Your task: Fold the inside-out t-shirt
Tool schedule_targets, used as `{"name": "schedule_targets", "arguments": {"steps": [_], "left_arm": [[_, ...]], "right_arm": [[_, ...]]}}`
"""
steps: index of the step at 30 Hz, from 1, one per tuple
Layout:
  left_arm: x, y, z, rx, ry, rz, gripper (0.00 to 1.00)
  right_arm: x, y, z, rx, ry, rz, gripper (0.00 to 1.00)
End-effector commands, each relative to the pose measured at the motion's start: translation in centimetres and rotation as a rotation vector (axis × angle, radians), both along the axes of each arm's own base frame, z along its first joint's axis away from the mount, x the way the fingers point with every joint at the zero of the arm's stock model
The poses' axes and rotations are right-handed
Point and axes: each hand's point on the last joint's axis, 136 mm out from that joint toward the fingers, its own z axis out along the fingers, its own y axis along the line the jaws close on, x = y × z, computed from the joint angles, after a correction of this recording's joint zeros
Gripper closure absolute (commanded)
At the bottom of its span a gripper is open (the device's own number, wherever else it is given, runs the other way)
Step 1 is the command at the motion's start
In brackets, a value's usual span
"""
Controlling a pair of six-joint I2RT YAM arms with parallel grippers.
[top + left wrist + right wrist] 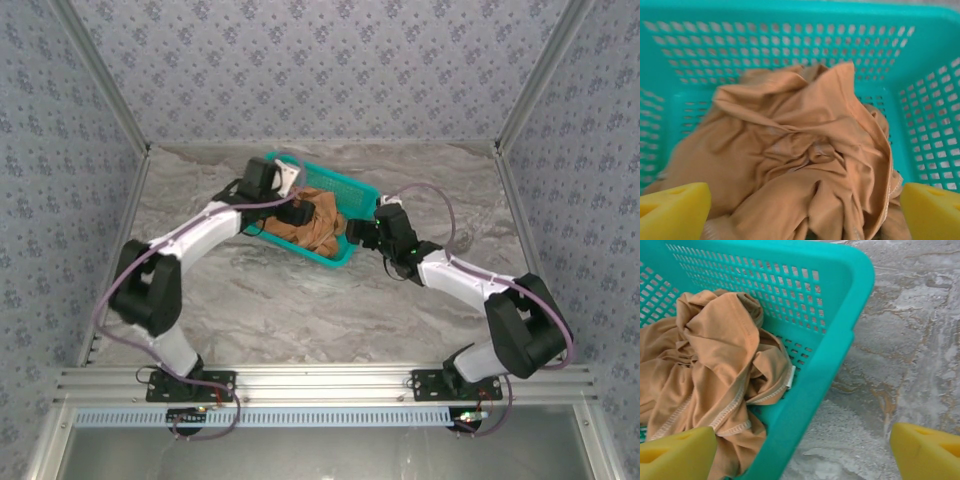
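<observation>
As puckered folds bunch up below its wide-open, empty fingertips, I will lower my left gripper into the basket onto the t-shirt's crumpled middle and close.
The inside-out t-shirt lies crumpled, orange-tan, in a teal mesh basket at the middle back of the table. My left gripper hangs open over the cloth from the basket's left side. In the left wrist view its yellow fingertips stand wide apart just above the t-shirt, with the gripper holding nothing. My right gripper is open at the basket's right end. It straddles the basket rim, one finger over the t-shirt, the other over the table. A small white tag shows against the basket wall.
The basket wall rises behind and beside the cloth. Grey marbled table stretches in front of the basket. Patterned walls with metal rails close in the left, right and back.
</observation>
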Motion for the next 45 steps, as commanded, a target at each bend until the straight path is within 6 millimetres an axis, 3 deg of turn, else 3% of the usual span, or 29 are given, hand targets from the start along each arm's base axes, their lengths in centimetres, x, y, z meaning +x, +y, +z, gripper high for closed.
{"name": "schedule_targets", "arguments": {"steps": [1,5,9,12,15,18,19,22,25,27,30,32,34,35,36,38,40,42,45], "left_arm": [[-2.0,0.2,-5.4,0.179,0.207,-0.069,0.02],[-1.0,-0.9,-8.9,0.281,0.322,-0.099,0.02],[-0.2,-2.5,-11.0,0.305,0.355,-0.11,0.07],[0.9,-2.9,-12.1,0.309,0.36,-0.087,0.29],[2.2,-3.4,-10.5,0.265,0.324,-0.077,0.59],[3.7,-3.2,-5.6,0.18,0.228,-0.047,0.91],[4.1,-2.7,-3.1,0.145,0.184,-0.023,1.0],[4.9,-0.4,6.2,0.001,-0.035,0.062,1.0],[4.0,4.3,15.4,-0.138,-0.274,0.229,1.0],[2.5,7.9,20.3,-0.207,-0.417,0.352,1.0],[-0.9,13.0,26.0,-0.232,-0.585,0.507,1.0],[-3.5,16.1,29.0,-0.231,-0.682,0.594,1.0],[-5.7,18.5,31.2,-0.227,-0.756,0.67,1.0],[-6.5,19.3,31.8,-0.226,-0.781,0.691,1.0],[-7.1,19.7,32.2,-0.231,-0.795,0.696,1.0],[-7.5,19.3,31.9,-0.258,-0.784,0.672,1.0],[-7.1,17.4,30.6,-0.307,-0.723,0.601,1.0],[-6.3,14.5,28.5,-0.377,-0.628,0.505,1.0],[-4.7,7.4,23.8,-0.404,-0.489,0.336,1.0]], "right_arm": [[-0.2,0.3,0.0,0.046,0.053,-0.011,0.08],[-0.4,-0.2,-0.5,0.061,0.061,-0.024,0.08],[-0.7,-0.5,-1.3,0.069,0.071,-0.038,0.08],[-0.7,-0.4,-1.7,0.086,0.08,-0.039,0.09],[-0.5,-0.1,-2.0,0.087,0.086,-0.036,0.12],[-0.5,0.9,-2.6,0.125,0.117,-0.025,0.18],[-0.3,1.1,-2.9,0.132,0.125,-0.024,0.2],[0.5,2.3,-3.3,0.172,0.149,-0.014,0.32],[2.1,3.6,-3.0,0.192,0.143,-0.041,0.47],[3.5,4.5,-2.8,0.176,0.125,-0.08,0.53],[6.8,9.2,-1.8,0.174,0.077,-0.065,0.56],[9.5,15.2,-0.6,0.235,0.054,0.026,0.56],[11.5,21.0,1.3,0.296,0.032,0.125,0.56],[11.8,23.2,1.9,0.301,0.037,0.177,0.55],[11.9,24.1,1.9,0.287,0.042,0.202,0.52],[12.0,23.3,2.3,0.251,0.02,0.198,0.38],[11.9,20.0,2.8,0.222,-0.008,0.154,0.27],[11.4,16.0,3.6,0.228,-0.025,0.121,0.23],[9.3,8.3,4.6,0.185,-0.044,0.069,0.23]]}}
